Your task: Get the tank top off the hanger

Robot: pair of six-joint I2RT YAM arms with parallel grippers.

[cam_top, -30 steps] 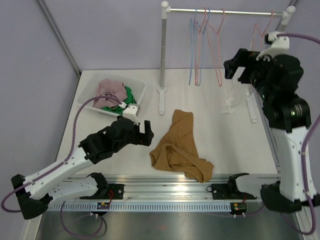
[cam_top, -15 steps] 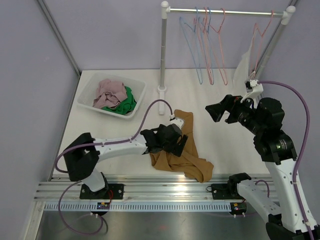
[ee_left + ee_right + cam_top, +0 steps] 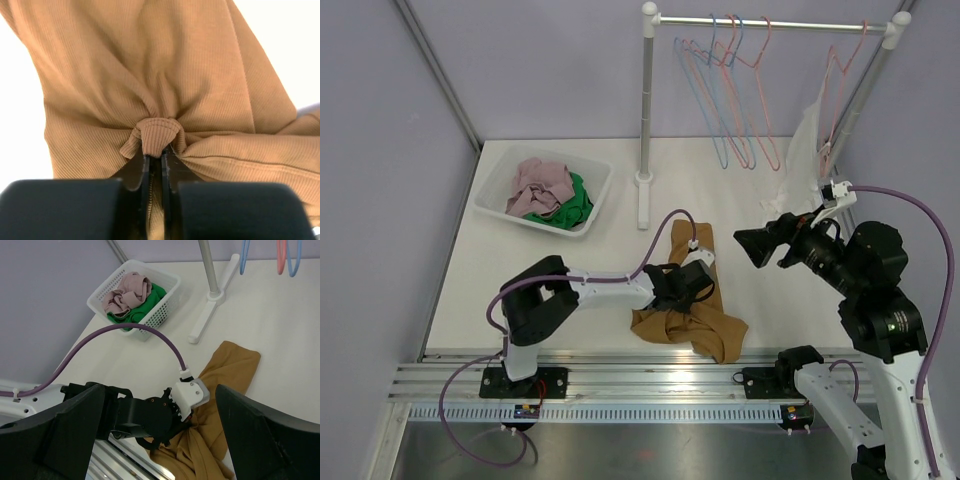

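Observation:
My left gripper lifts the brown garment [image 3: 692,322] over the basket next, lowers and releases. The basket already holds clothes and is outward of my left gripper, to its left in the top view.
A white tank top [image 3: 804,140] hangs from a pink hanger [image 3: 841,62] at the right end of the rail. A brown ribbed garment [image 3: 692,322] lies crumpled on the table near the front edge. My left gripper [image 3: 698,288] is down on it, shut on a pinched fold of the brown cloth [image 3: 156,131]; in the left wrist view the left gripper [image 3: 156,152] has only cloth between its jaws. My right gripper [image 3: 761,245] hovers open above the table's right side, below the tank top, empty. The right wrist view looks down between the right gripper's [image 3: 165,432] fingers [image 3: 75,425] at the brown garment [image 3: 230,365].
A white basket [image 3: 492,192] of pink and green clothes stands at the back left. The rack's post [image 3: 646,100] and foot [image 3: 643,206] rise mid-table. Several empty blue and pink hangers [image 3: 732,95] hang on the rail [image 3: 770,25]. A metal track [image 3: 640,375] runs along the front edge.
My left arm swung in from the left over the brown garment and shut on a fold of it. My right arm came down from the rack to hover over the table's right side.

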